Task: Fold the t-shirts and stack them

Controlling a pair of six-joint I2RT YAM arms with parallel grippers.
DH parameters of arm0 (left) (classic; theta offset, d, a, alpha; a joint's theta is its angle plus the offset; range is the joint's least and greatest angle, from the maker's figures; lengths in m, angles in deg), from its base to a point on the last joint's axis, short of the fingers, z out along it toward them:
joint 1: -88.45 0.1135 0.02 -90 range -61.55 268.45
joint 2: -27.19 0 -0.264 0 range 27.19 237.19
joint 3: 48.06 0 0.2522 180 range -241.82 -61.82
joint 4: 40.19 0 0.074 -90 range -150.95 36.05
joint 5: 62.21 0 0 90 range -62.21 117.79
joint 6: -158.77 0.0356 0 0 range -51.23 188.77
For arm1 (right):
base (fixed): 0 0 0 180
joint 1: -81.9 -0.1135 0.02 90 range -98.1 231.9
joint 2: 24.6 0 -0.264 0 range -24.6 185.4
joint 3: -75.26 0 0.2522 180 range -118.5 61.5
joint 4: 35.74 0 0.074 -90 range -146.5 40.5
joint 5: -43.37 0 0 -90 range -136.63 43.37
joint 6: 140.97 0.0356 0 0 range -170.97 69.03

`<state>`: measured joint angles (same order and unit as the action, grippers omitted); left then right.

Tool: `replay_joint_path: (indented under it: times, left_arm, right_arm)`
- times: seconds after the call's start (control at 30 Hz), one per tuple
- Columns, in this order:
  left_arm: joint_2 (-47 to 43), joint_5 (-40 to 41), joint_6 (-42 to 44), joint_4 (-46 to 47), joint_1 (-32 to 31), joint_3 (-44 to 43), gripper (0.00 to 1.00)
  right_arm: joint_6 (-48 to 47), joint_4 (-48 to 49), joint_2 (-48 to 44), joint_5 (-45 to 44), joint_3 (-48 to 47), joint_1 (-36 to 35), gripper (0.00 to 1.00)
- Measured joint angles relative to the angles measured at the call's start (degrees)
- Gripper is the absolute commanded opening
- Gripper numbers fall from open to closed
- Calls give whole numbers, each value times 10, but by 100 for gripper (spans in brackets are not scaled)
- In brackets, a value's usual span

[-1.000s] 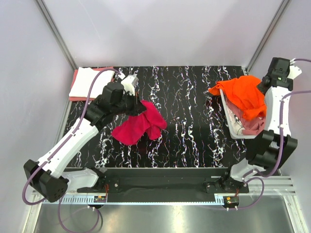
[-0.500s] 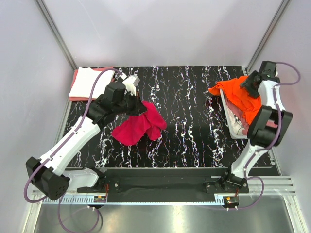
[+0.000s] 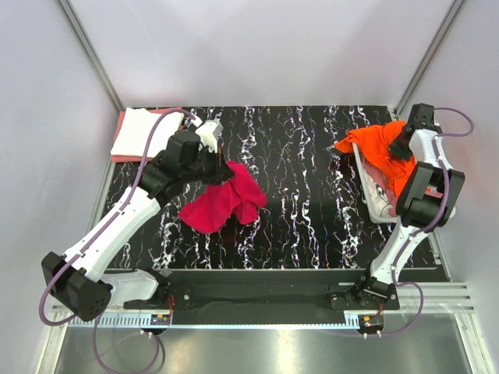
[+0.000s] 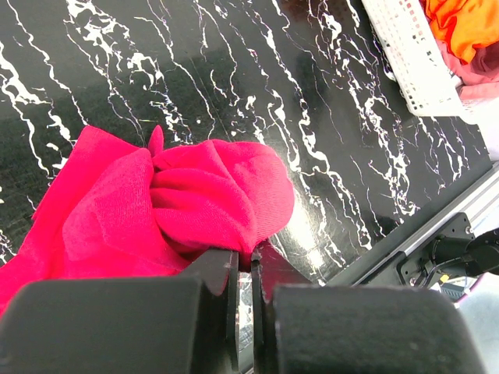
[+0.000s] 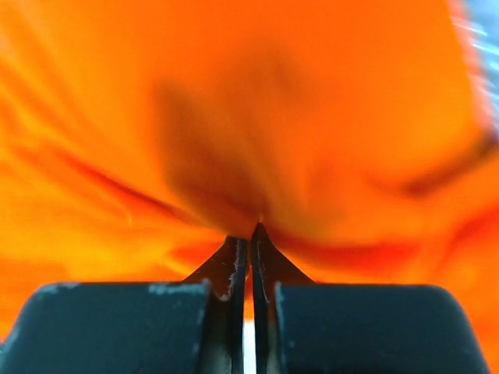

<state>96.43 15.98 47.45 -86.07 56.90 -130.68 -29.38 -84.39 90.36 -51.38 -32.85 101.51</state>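
Observation:
The red t-shirt's fold will move outward and slightly toward the basket [image 3: 373, 204] with my left gripper, which will then release it.
A crimson-red t-shirt [image 3: 226, 199] hangs crumpled over the left middle of the table. My left gripper [image 3: 221, 167] is shut on a fold of it; in the left wrist view the red cloth [image 4: 195, 202] bunches just ahead of the closed jaws [image 4: 244, 261]. A bright orange t-shirt [image 3: 378, 148] is heaped over the white basket [image 3: 373, 204] at the right. My right gripper [image 3: 401, 144] is down on it. Orange cloth [image 5: 249, 117] fills the right wrist view, and the shut jaws [image 5: 249, 234] pinch a pucker of it.
A folded white t-shirt [image 3: 144, 128] lies on a salmon-pink one at the back left corner. Another pink shirt [image 4: 475, 74] lies in the basket [image 4: 413, 62] under the orange one. Grey walls enclose the table on three sides.
My right arm swung in from the right wall onto the orange t-shirt, opened, then shut on it. The left arm and the red shirt have hardly moved.

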Motion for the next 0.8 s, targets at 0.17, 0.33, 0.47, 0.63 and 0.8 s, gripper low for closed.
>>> replay_joint_path:
  times: [0.17,0.33,0.47,0.63,0.8]
  left_arm:
    - [0,0,1,0,2,0,0]
    - [0,0,1,0,3,0,0]
    - [0,0,1,0,3,0,0]
    - [0,0,1,0,3,1,0]
    - [0,0,1,1,3,4,0]
  right_arm:
    - [14,-71,-120,-89,9,-3,0]
    - [19,-112,-289,-157,8,3,0]
    - [19,-138,-367,-197,8,8,0]
    - [14,-160,-374,-212,7,8,0]
    - [13,-164,-352,-209,18,8,1]
